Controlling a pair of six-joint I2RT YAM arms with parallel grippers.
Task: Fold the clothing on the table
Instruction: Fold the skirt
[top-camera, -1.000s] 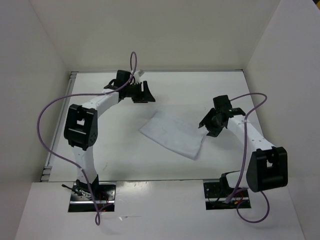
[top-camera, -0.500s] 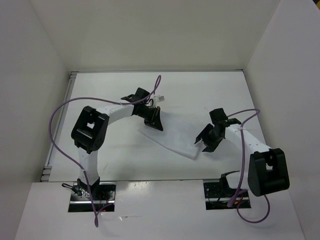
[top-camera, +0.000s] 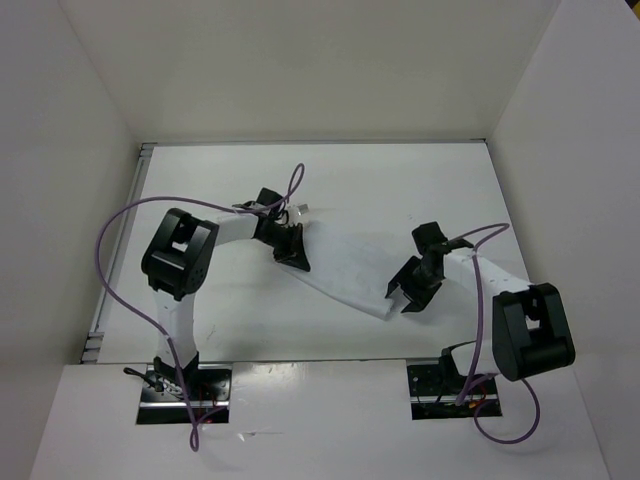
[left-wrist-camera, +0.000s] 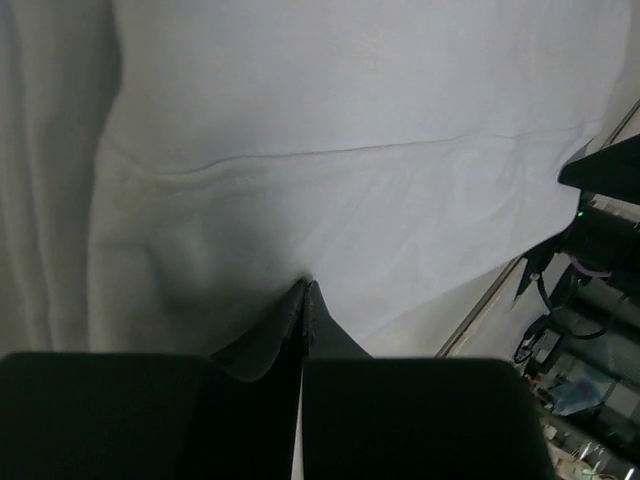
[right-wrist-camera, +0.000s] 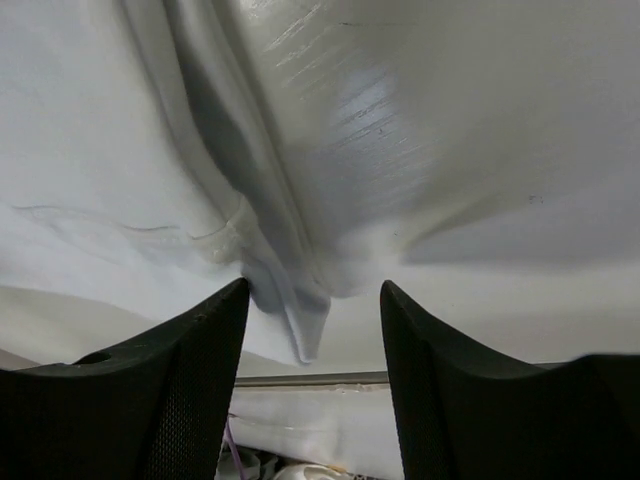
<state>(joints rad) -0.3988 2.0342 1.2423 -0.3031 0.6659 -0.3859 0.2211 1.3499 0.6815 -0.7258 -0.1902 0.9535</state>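
Observation:
My right gripper shifts to the left in the top view and closes next, as the clothing's folded near corner (top-camera: 388, 307) (right-wrist-camera: 272, 284) lies that way, nearer one finger.
The clothing (top-camera: 348, 270) is a thin white wrinkled piece lying flat mid-table (top-camera: 350, 180). My left gripper (top-camera: 299, 262) is down on its left corner; in the left wrist view the jaws (left-wrist-camera: 305, 287) are pressed together with the fabric (left-wrist-camera: 330, 200) puckered into their tips. At the garment's near right corner sits my right gripper (top-camera: 401, 298). It stands open (right-wrist-camera: 312, 295), and a folded corner of the cloth (right-wrist-camera: 305, 325) hangs between the fingers (right-wrist-camera: 185, 380) without being pinched.
White walls enclose the table at the back and on both sides. A thin metal rail (top-camera: 118, 265) runs along the left edge, and a rail (right-wrist-camera: 310, 379) shows beyond the right fingers. Purple cables (top-camera: 125, 215) loop off both arms.
My left arm swung from the back of the table onto the cloth's left corner and closed. The right gripper, still open, moved down to the cloth's near right corner.

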